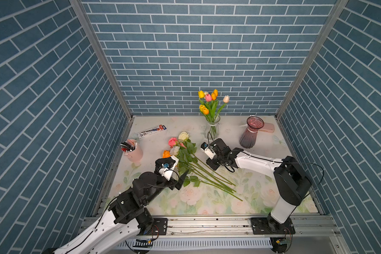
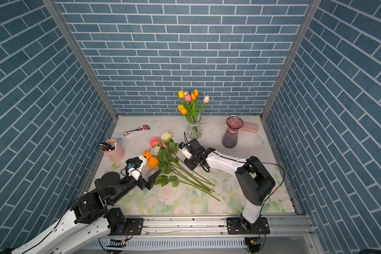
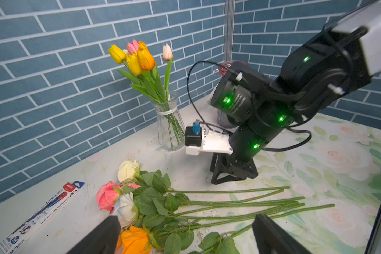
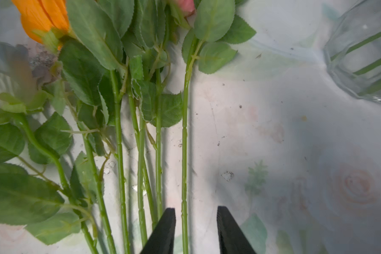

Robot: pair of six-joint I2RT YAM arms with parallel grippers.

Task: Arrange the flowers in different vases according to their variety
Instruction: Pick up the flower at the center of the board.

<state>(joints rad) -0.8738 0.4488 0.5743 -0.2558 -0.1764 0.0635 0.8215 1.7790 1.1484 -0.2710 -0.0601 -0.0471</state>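
Note:
The outermost green stem's bare part [image 1: 202,161] [image 4: 184,173] is below my right gripper and toward the rose leaves. My right gripper will next go down that way and close where that part of the stem runs alone.
Several tulips [image 1: 209,99] stand in the clear ribbed vase [image 1: 212,129] at the back middle. The purple-pink vase [image 1: 250,134] stands to its right with nothing in it. A bundle of roses [image 1: 185,154] lies on the table, heads toward the back left and stems [image 1: 213,180] running toward the front right. My left gripper [image 3: 187,237] is open, its fingers wide apart, well above the rose leaves by the orange rose [image 3: 134,240]. My right gripper [image 4: 195,211] points down at the stems, open, with the outermost rose stem [image 4: 184,154] still below its jaws.
A pink pen cup [image 1: 133,151] stands at the left edge, with a flat pen box [image 1: 152,131] behind it. A pink case [image 1: 267,128] lies behind the purple-pink vase. Blue brick walls close off the back and both sides.

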